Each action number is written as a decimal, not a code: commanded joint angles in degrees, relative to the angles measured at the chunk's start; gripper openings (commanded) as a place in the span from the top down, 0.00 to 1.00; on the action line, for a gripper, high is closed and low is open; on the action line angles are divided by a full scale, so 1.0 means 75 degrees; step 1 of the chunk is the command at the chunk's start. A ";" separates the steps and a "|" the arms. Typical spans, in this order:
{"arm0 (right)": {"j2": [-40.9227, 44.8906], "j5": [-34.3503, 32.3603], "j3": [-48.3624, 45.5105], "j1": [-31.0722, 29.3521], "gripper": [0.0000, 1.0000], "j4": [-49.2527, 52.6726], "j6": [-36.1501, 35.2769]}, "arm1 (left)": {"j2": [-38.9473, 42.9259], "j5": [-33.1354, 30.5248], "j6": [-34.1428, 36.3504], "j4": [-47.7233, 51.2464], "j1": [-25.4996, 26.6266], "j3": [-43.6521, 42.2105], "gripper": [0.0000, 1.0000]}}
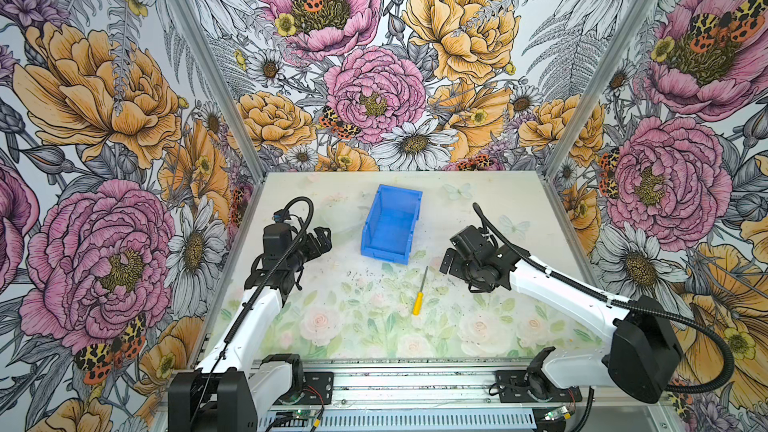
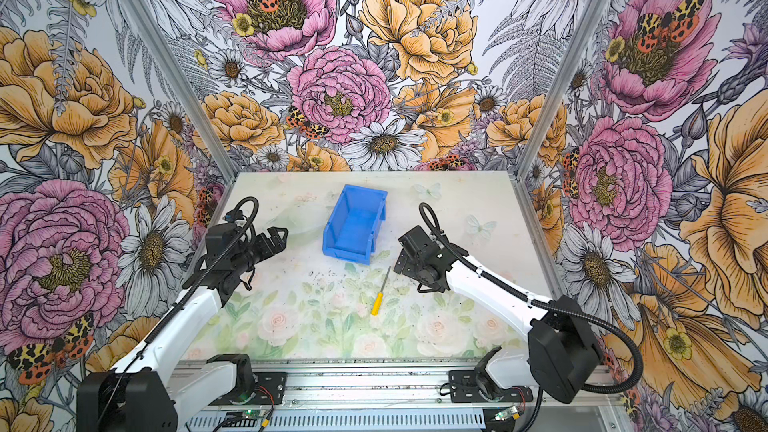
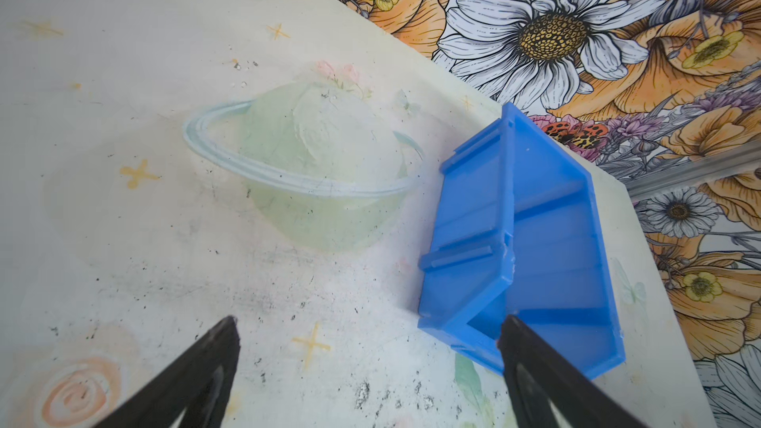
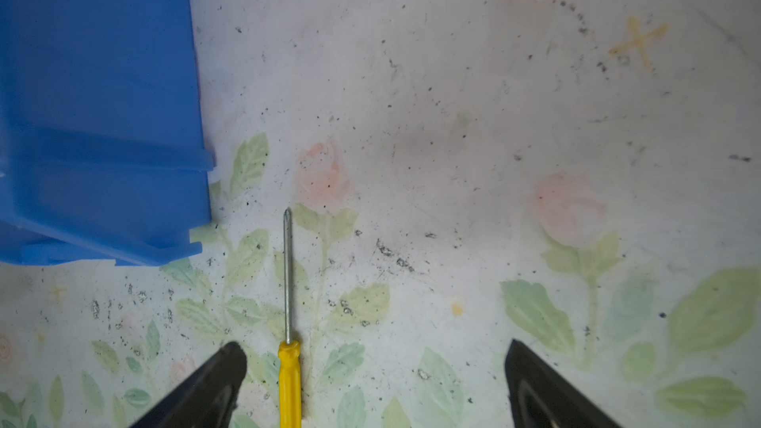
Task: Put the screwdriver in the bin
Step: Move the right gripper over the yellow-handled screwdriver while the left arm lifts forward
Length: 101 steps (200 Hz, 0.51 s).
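The screwdriver's yellow handle near the shaft [image 1: 418, 297] [image 4: 290, 366] lies flat, lower down and nearer my base. My right gripper needs to move down and back onto it next, then close.
The screwdriver [image 1: 421, 290] [image 2: 381, 290] lies flat on the table in both top views, its yellow handle toward the front and its thin shaft pointing at the bin. The blue bin [image 1: 384, 253] [image 2: 347, 253] stands upright and empty just behind it. My right gripper [image 1: 446, 261] [image 2: 399, 259] hovers open to the right of the shaft tip. In the right wrist view the screwdriver [image 4: 289, 380] lies between the spread fingers, close to one fingertip [image 4: 230, 360], with the bin [image 4: 99, 117] off to one side. My left gripper [image 1: 324, 238] [image 3: 369, 325] is open and holds nothing, left of the bin [image 3: 535, 240].
Flowered walls close the table on the left, back and right, with metal posts [image 1: 557, 160] at the back corners. A metal rail [image 1: 395, 384] carrying both arm bases runs along the front edge. The table mat [image 1: 374, 326] is printed with pale roses and scuffed.
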State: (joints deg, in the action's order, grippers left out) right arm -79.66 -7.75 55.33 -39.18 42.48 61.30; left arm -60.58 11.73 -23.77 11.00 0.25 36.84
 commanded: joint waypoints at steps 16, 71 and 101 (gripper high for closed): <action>-0.0757 0.0209 0.0644 -0.0554 0.02 0.0173 0.0034 | -0.0033 0.1005 -0.0402 0.0705 0.0148 0.0382 0.01; -0.1492 0.0393 0.0941 -0.1081 0.04 0.0138 0.0191 | 0.0161 0.1852 -0.1176 0.1055 0.0945 0.0032 0.01; -0.2020 0.0227 0.1129 -0.1455 0.04 0.0102 0.0104 | 0.0717 0.1542 -0.1310 0.1190 0.1209 -0.0276 0.01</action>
State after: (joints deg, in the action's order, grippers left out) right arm -92.20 -5.37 61.73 -48.07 43.07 62.08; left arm -58.83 23.07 -31.64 18.11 8.45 36.58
